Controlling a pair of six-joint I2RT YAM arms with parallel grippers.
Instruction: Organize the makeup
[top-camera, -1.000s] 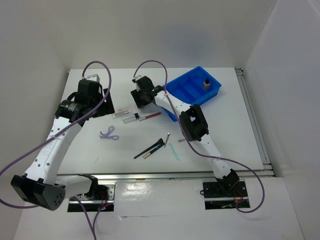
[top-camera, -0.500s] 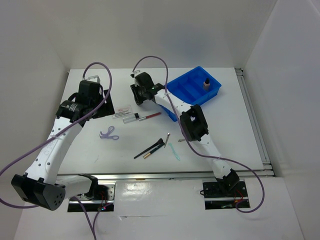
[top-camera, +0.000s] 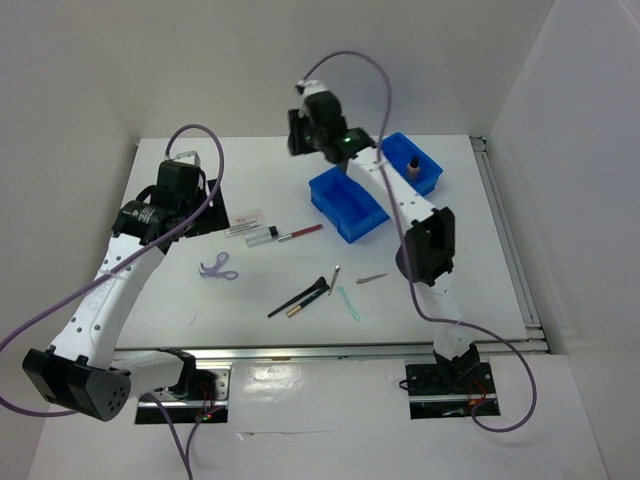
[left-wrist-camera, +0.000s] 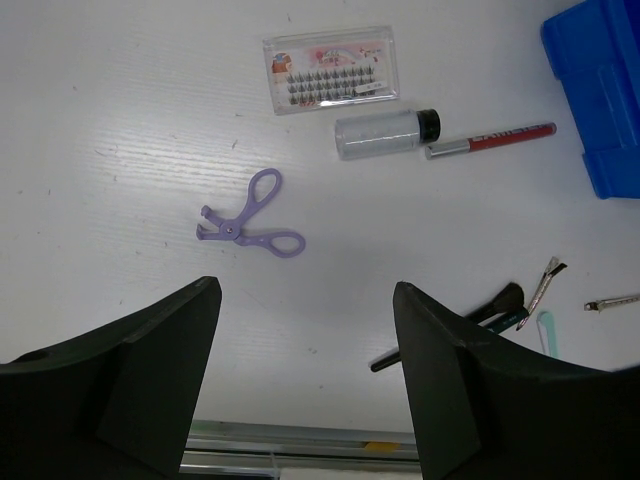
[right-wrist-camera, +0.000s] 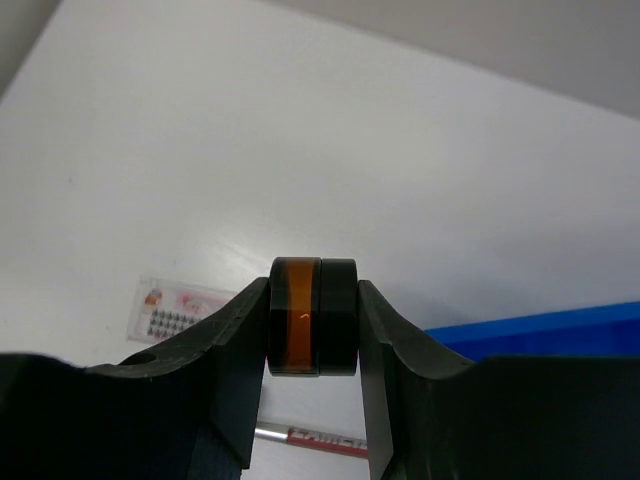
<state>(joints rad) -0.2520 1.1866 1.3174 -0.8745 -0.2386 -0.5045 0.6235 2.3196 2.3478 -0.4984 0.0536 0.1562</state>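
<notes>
I should next swing my right gripper to its right in the top view, to the open spot beside the beige bottle (top-camera: 411, 166) below, then lower it and release the pot.
My right gripper (top-camera: 298, 138) is shut on the black pot with an amber band (right-wrist-camera: 312, 316) and holds it high above the back of the table, left of the blue tray (top-camera: 335, 195). The beige black-capped bottle (top-camera: 411, 166) stands in the tray. My left gripper (left-wrist-camera: 305, 290) is open and empty above the lilac scissors (left-wrist-camera: 250, 217). The white card (left-wrist-camera: 330, 68), clear tube (left-wrist-camera: 388, 133) and red pencil (left-wrist-camera: 492, 140) lie together beyond them. The black brushes (top-camera: 298, 298) and teal tool (top-camera: 348, 303) lie nearer the front.
Two small metal clips (top-camera: 335, 272) (top-camera: 372, 279) lie beside the brushes. The tray's corner shows in the left wrist view (left-wrist-camera: 600, 90) and the right wrist view (right-wrist-camera: 560, 330). White walls enclose the table on three sides. A metal rail (top-camera: 330, 350) runs along the front edge.
My right gripper has risen from low over the table near the card and swung back and to the right, toward the tray. The left arm has not moved.
</notes>
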